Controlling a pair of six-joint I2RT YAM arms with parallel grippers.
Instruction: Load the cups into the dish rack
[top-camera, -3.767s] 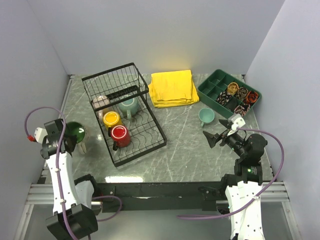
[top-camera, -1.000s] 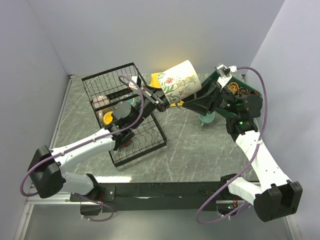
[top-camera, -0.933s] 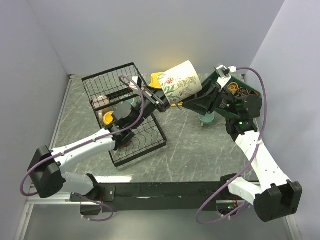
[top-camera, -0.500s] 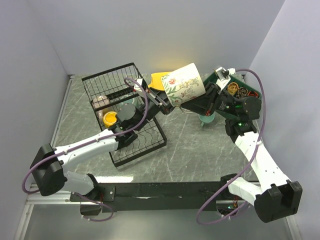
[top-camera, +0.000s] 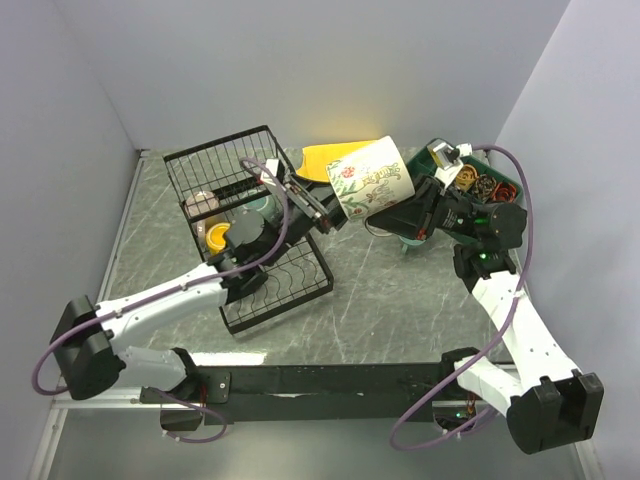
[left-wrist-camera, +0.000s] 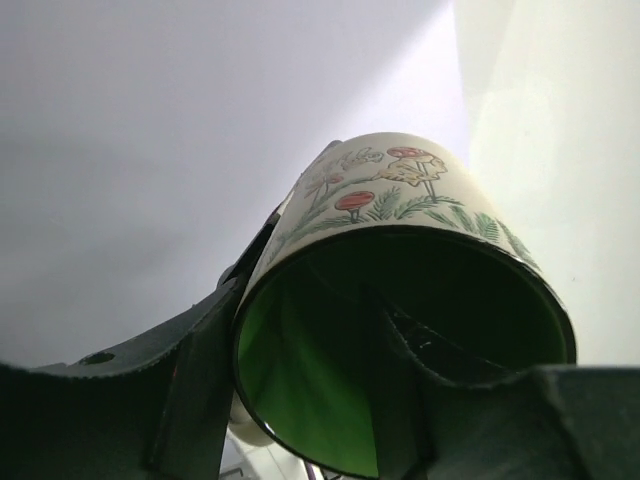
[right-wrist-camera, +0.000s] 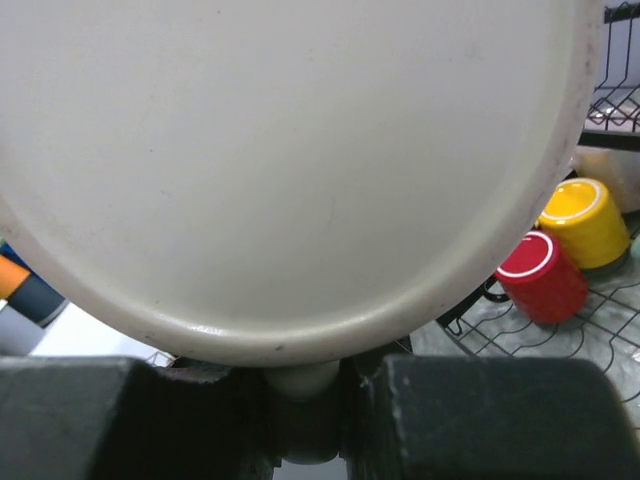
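Observation:
I need to move my right gripper down to the rack (top-camera: 300, 285) next, tip the cream cup with its opening down onto the bare wires beside the red cup and release it, because that spot is empty.
A cream cup (top-camera: 370, 180) with a mushroom pattern and green inside hangs tilted in the air between both arms. My right gripper (top-camera: 415, 215) is shut on its handle; in the right wrist view the cup's pale base (right-wrist-camera: 300, 150) fills the frame above that gripper (right-wrist-camera: 305, 400). My left gripper (top-camera: 325, 213) is open at the cup's mouth, one finger outside the wall and one inside (left-wrist-camera: 315, 370). The black dish rack (top-camera: 300, 285) holds a yellow cup (top-camera: 218, 235) and a red cup (right-wrist-camera: 540, 278). A teal cup (top-camera: 403, 240) stands on the table under my right arm.
A yellow cloth (top-camera: 325, 157) lies behind the held cup. A green divided tray (top-camera: 505, 190) with small rolled items sits at the back right. The rack's tall basket section (top-camera: 225, 165) stands at the back left. Grey walls close in both sides.
My right gripper has shut on the cup's handle. The left jaws have let go of the rim and opened. The cup has moved far to the right and up, and tilted.

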